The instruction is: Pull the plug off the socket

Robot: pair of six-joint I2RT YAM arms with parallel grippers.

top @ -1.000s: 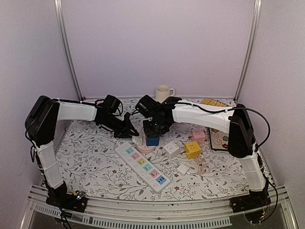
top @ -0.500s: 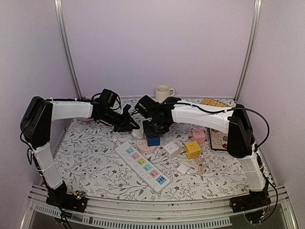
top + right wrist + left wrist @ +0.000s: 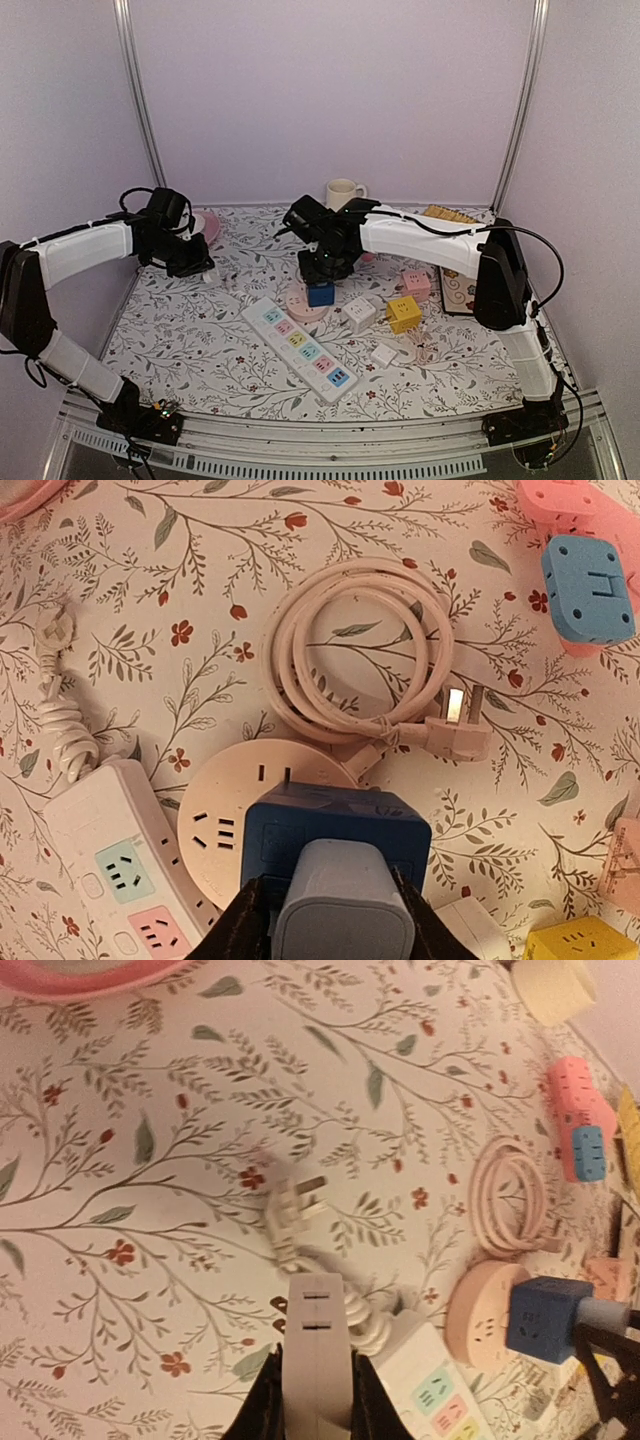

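Note:
My left gripper shifts away from the loose cord plug and lowers the white plug (image 3: pixel 316 1345) beside it next, since open floral cloth lies there.
My left gripper (image 3: pixel 316 1400) is shut on a white plug (image 3: pixel 316 1345) with two slots in its face, held above the floral cloth. In the top view that gripper (image 3: pixel 205 268) is at the far left, well away from the round pink socket (image 3: pixel 303 306). My right gripper (image 3: pixel 340 910) has its fingers against both sides of a grey-blue plug (image 3: pixel 345 905). That plug sits in a dark blue cube adapter (image 3: pixel 335 830), which stands on the round pink socket (image 3: pixel 225 810).
A white power strip (image 3: pixel 300 347) with coloured outlets lies front centre, its cord plug (image 3: pixel 295 1205) loose. A coiled pink cable (image 3: pixel 355 645) lies behind the round socket. White (image 3: pixel 358 312), yellow (image 3: pixel 403 312) and pink (image 3: pixel 416 283) cubes stand to the right. A mug (image 3: pixel 343 195) is at the back.
My left arm has swung from beside the round pink socket out to the far left, carrying the white plug. The right arm has stayed over the blue cube.

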